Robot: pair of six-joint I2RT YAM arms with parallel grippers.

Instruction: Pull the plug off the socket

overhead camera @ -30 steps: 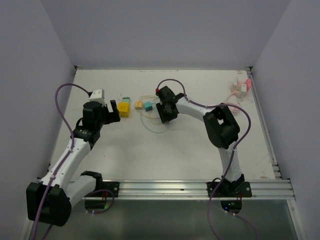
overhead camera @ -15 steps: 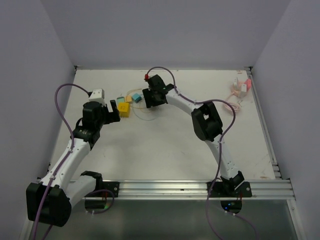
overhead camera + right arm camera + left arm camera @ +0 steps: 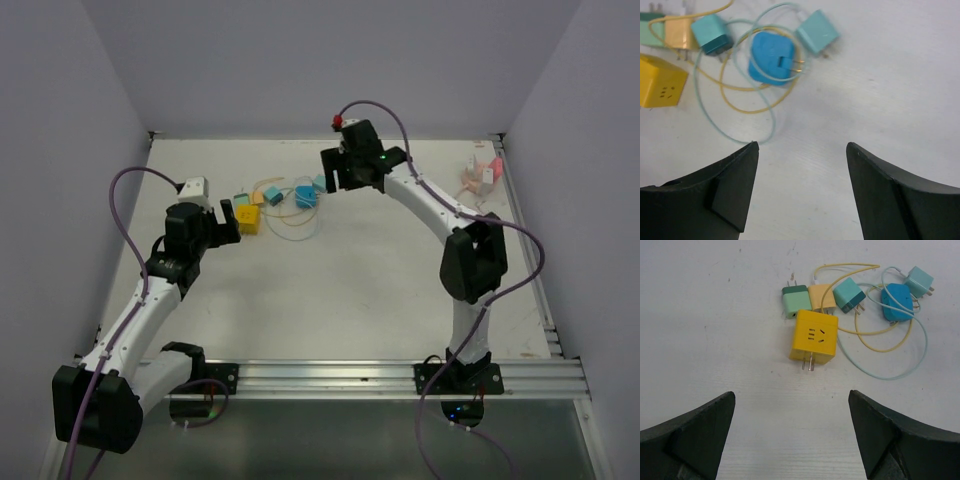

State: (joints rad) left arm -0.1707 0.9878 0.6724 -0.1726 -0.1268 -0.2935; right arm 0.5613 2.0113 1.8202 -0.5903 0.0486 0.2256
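The coiled pink cable (image 3: 468, 186) lies far from my right gripper's open fingers, so my right gripper needs to swing to the right in the top view and down onto it next.
The yellow cube socket (image 3: 814, 336) lies on the white table (image 3: 715, 315), its own prongs pointing at my left gripper; it also shows in the top view (image 3: 248, 218). A green plug (image 3: 796, 301) and a pale orange plug (image 3: 820, 296) lie against its far side; I cannot tell whether either is plugged in. A teal plug (image 3: 849, 294), a blue plug (image 3: 771, 59) and a light teal plug (image 3: 817, 32) lie to the right among a yellow cable (image 3: 747, 92) and a pale blue cable (image 3: 880, 374). My left gripper (image 3: 791, 402) is open and empty just short of the socket. My right gripper (image 3: 802, 150) is open and empty, right of the blue plug.
Pink objects (image 3: 482, 175) sit in the back right corner. Purple-grey walls close the table on three sides. An aluminium rail (image 3: 400, 375) runs along the front edge by the arm bases.
My right arm swung from above the right end of the plug cluster toward the back, then right of it. The teal plugs and cables were shifted; the blue and light teal plugs now show. The left arm is still.
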